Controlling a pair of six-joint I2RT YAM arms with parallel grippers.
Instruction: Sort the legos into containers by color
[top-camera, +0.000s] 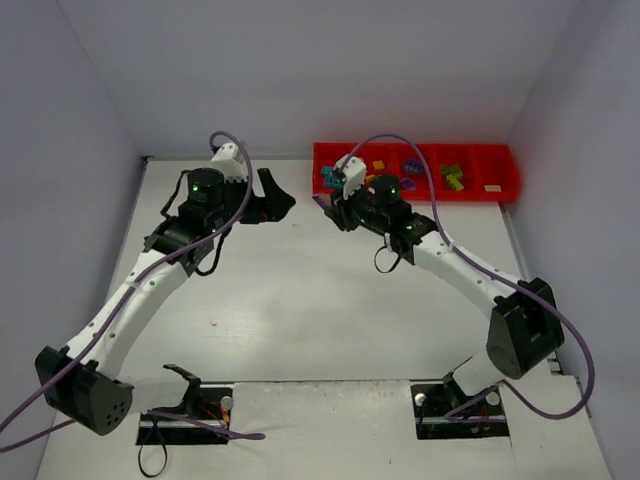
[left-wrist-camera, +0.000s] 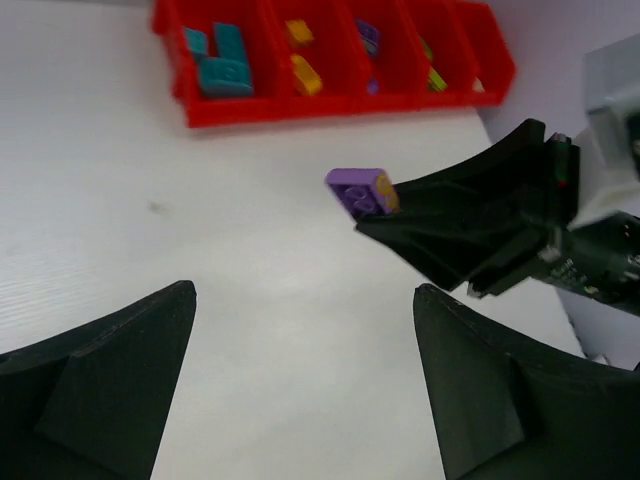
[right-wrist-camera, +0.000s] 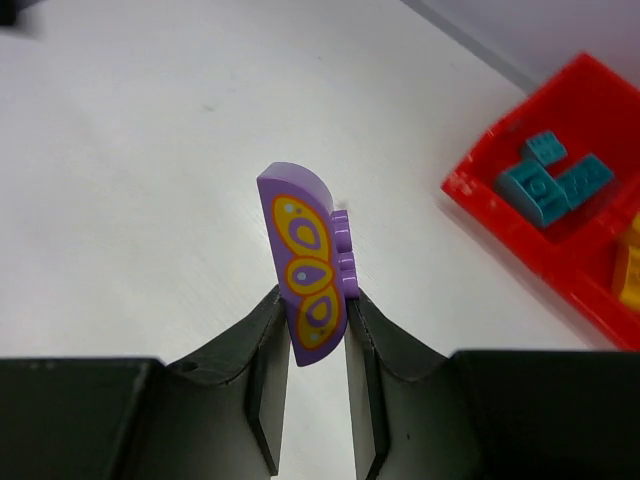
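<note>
Next, my right gripper moves outward and to the right in the top view, then down over the purple bricks' compartment to release the lego, since colors match.
My right gripper is shut on a purple lego with a yellow-orange pattern, held above the table. It also shows in the left wrist view as a purple lego at the tip of the right gripper. In the top view the right gripper is just below the left end of the red tray. The tray holds teal bricks, yellow bricks, purple and green ones in separate compartments. My left gripper is open and empty over the bare table, left of the right gripper.
Grey walls close in the white table at back and sides. Purple cables loop above both arms. The arm bases sit at the near edge. In the right wrist view the tray's near-left corner lies right of the held lego.
</note>
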